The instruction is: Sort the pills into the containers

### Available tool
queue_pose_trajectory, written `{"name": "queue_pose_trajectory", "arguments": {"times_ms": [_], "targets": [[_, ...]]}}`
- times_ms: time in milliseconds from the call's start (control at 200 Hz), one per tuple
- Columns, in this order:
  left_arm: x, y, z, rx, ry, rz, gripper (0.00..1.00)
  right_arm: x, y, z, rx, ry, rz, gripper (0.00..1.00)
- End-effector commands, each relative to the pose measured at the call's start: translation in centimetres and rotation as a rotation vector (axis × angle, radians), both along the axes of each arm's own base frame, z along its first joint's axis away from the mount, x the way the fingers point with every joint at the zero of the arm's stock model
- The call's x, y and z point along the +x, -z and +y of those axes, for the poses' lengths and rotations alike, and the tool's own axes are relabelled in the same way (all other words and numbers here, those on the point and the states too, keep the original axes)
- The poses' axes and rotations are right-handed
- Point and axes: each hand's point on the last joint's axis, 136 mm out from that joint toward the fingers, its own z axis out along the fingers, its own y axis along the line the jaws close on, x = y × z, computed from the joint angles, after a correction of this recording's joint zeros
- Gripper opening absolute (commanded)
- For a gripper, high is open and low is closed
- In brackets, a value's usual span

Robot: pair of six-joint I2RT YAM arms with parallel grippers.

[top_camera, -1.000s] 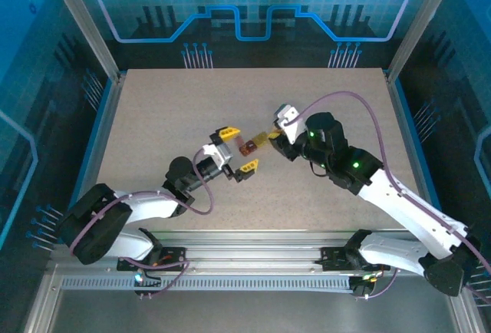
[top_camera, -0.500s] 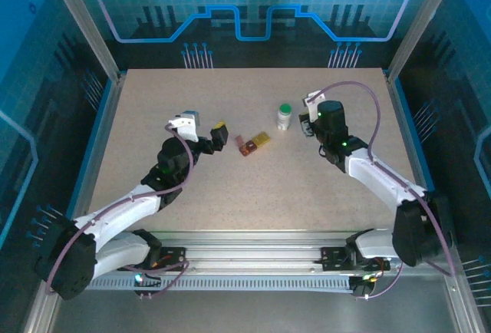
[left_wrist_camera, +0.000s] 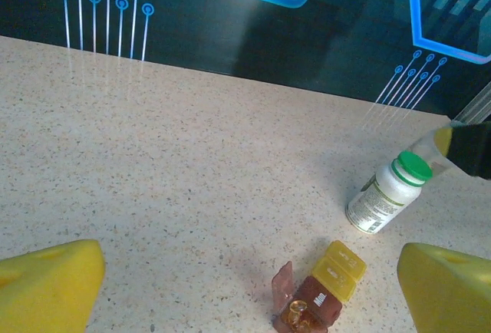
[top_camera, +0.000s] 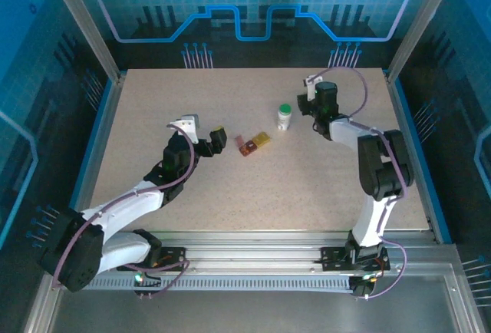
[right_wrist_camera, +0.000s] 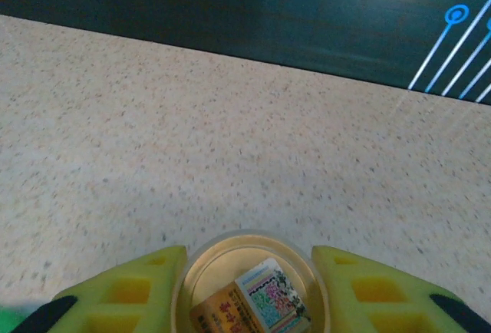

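My right gripper should next go outward and slightly down and let go of the jar (right_wrist_camera: 253,298) on the bare tabletop, because that clear place is below and outward of the gripper.
The containers lie joined at mid-table: a yellow box (top_camera: 261,140) (left_wrist_camera: 339,269) with its lid down, and a dark red-brown box (top_camera: 245,146) (left_wrist_camera: 307,311) with its lid up and amber pills (left_wrist_camera: 295,314) inside. My left gripper (top_camera: 215,143) (left_wrist_camera: 247,291) hovers wide open just left of them, holding nothing. Farther back on the right, my right gripper (top_camera: 308,104) (right_wrist_camera: 247,272) is shut on a round translucent jar (right_wrist_camera: 253,298) with a printed label, seen end-on. I cannot tell what is in the jar.
A white bottle with a green cap (top_camera: 285,117) (left_wrist_camera: 387,192) stands upright between the boxes and my right gripper. Blue side rails (top_camera: 98,130) and the dark back wall (top_camera: 253,49) bound the speckled table (top_camera: 253,195).
A second ago both grippers were close around the boxes. Both have drawn back, left arm to the left, right arm to the back right. The green-capped bottle now stands on the table.
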Motion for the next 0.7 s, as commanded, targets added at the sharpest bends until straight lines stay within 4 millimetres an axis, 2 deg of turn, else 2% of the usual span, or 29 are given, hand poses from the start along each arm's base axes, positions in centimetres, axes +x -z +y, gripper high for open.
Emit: {"name": "queue_pose_trajectory", "arguments": {"times_ms": [0, 220, 315, 450, 695], "targets": [[0.5, -0.7, -0.4, -0.027, 0.013, -0.003, 0.99, 3.1, -2.2, -0.6, 0.034, 0.032, -0.087, 0.0], [0.9, -0.1, -0.3, -0.011, 0.01, 0.011, 0.99, 5.8, 0.5, -1.0, 0.016, 0.046, -0.032, 0.0], [1.0, -0.1, -0.4, -0.009, 0.012, 0.012, 0.99, 6.7, 1.5, -1.8, 0.034, 0.07, 0.001, 0.0], [1.0, -0.1, -0.4, -0.008, 0.014, 0.015, 0.99, 7.2, 2.4, -2.5, 0.023, 0.092, 0.056, 0.11], [1.0, -0.2, -0.4, -0.012, 0.014, 0.017, 0.99, 7.8, 3.0, -2.7, 0.017, 0.091, 0.088, 0.23]]}}
